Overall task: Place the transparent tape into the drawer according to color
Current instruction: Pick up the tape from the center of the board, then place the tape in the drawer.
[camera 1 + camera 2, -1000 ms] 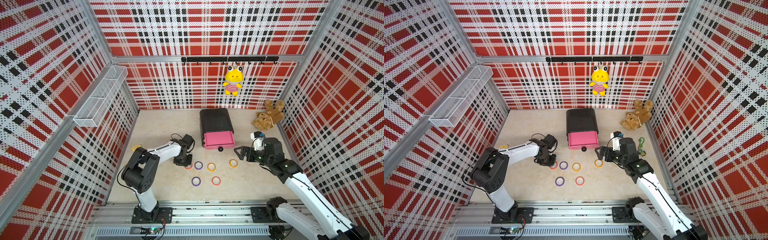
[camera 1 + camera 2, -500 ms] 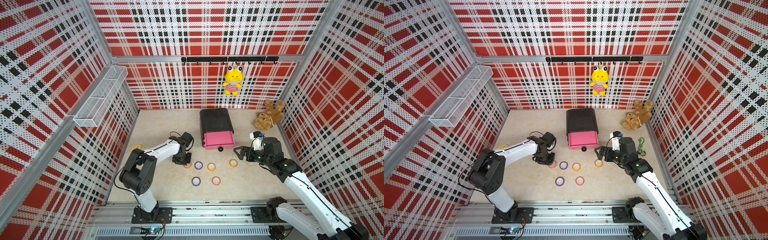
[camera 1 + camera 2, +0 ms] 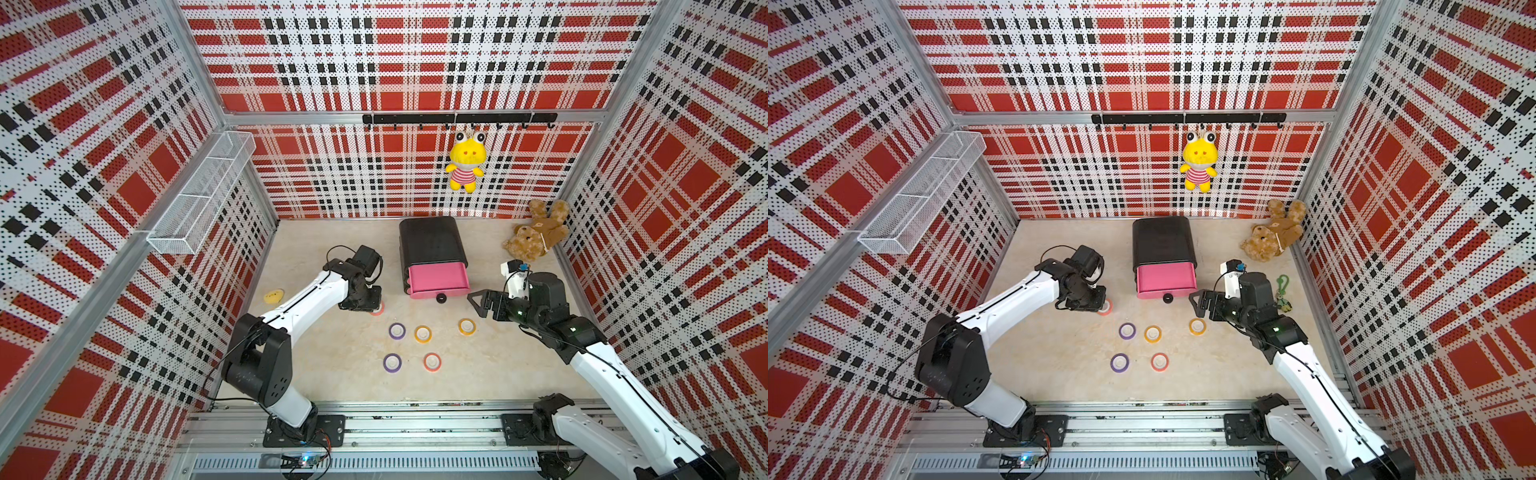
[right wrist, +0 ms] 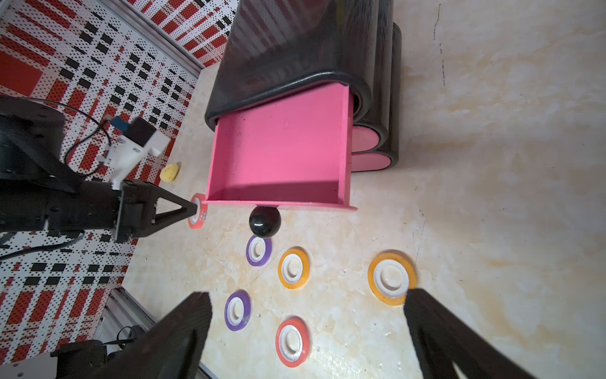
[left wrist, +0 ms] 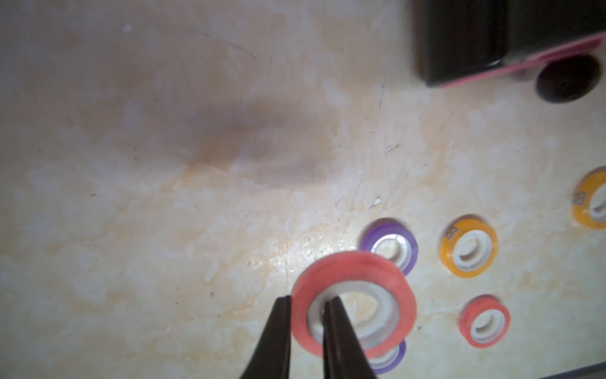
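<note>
My left gripper will next rise outward past the side of the empty pink drawer (image 3: 426, 281), which is outward and higher, and release the red roll inside.
My left gripper (image 5: 308, 302) is shut on a red roll of transparent tape (image 5: 354, 305), one finger through its pale centre and one outside the rim; the roll hangs tilted well above the floor. In both top views this gripper (image 3: 371, 304) sits left of the open pink drawer (image 3: 438, 279). On the floor lie two purple rolls (image 3: 397, 331) (image 3: 392, 363), two orange rolls (image 3: 423, 333) (image 3: 467, 327) and one red roll (image 3: 432, 362). My right gripper (image 4: 308, 293) stands wide open above these rolls, holding nothing. The drawer (image 4: 278, 154) is empty, with a black knob (image 4: 265, 221).
The drawer belongs to a black cabinet (image 3: 432, 241) at the back centre. A brown teddy bear (image 3: 536, 235) lies at the back right, a yellow frog toy (image 3: 466, 166) hangs on the back wall, a small yellow thing (image 3: 273, 296) lies at the left, a green keychain (image 3: 1283, 291) by the right wall.
My left gripper has risen and moved a little toward the back with the red roll pinched in it. The right arm has not moved.
</note>
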`<state>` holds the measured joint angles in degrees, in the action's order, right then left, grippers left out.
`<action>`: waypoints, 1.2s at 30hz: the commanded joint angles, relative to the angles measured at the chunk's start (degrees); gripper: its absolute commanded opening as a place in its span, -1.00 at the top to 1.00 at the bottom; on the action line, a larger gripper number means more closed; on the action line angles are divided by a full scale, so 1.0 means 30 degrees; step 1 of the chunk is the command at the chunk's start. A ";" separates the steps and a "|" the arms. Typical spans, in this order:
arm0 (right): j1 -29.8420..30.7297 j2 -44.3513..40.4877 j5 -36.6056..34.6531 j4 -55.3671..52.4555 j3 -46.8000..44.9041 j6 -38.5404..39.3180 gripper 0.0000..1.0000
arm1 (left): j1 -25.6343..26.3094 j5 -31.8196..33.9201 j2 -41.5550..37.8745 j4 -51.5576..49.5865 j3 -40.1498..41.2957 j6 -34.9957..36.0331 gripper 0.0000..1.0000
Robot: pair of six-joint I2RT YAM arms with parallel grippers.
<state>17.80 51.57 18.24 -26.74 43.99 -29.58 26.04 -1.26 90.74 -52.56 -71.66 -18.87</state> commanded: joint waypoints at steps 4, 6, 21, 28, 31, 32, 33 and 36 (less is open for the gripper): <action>-0.0214 -0.0201 0.0184 -0.0118 0.0422 0.0105 -1.00 | 0.0092 -0.0142 -0.0971 -0.0928 -0.2698 -0.0049 1.00; -0.0220 -0.0251 0.0163 -0.0199 0.0469 0.0105 -1.00 | 0.0130 -0.0163 -0.1047 -0.0977 -0.3301 -0.0049 1.00; -0.0221 -0.0534 -0.0014 -0.0320 0.0455 -0.0017 -1.00 | 0.2639 -0.0978 0.0568 0.0707 -0.6268 -0.0681 1.00; -0.0228 -0.0811 -0.0074 -0.0467 0.0368 -0.0045 -1.00 | 0.3659 -0.0988 0.2463 0.1639 -0.7240 -0.0681 1.00; -0.0221 -0.0944 -0.0160 -0.0562 0.0337 -0.0082 -1.00 | 0.3969 -0.0931 0.3283 0.1640 -0.8093 -0.0681 1.00; -0.0248 -0.1014 -0.0162 -0.0602 0.0336 -0.0074 -1.00 | 0.4007 -0.0937 0.3501 0.1640 -0.8313 -0.0681 1.00; -0.0240 -0.1069 -0.0189 -0.0691 0.0338 -0.0099 -1.00 | 0.4056 -0.0980 0.3623 0.1639 -0.8496 -0.0681 1.00; -0.0236 -0.1278 -0.0329 -0.0892 0.0367 -0.0041 -1.00 | 0.4144 -0.1098 0.4043 0.1639 -0.8873 -0.0608 1.00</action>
<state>17.65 49.10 17.91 -28.16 43.99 -29.65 38.04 -4.10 102.00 -48.97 -96.16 -20.73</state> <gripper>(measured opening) 0.999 0.201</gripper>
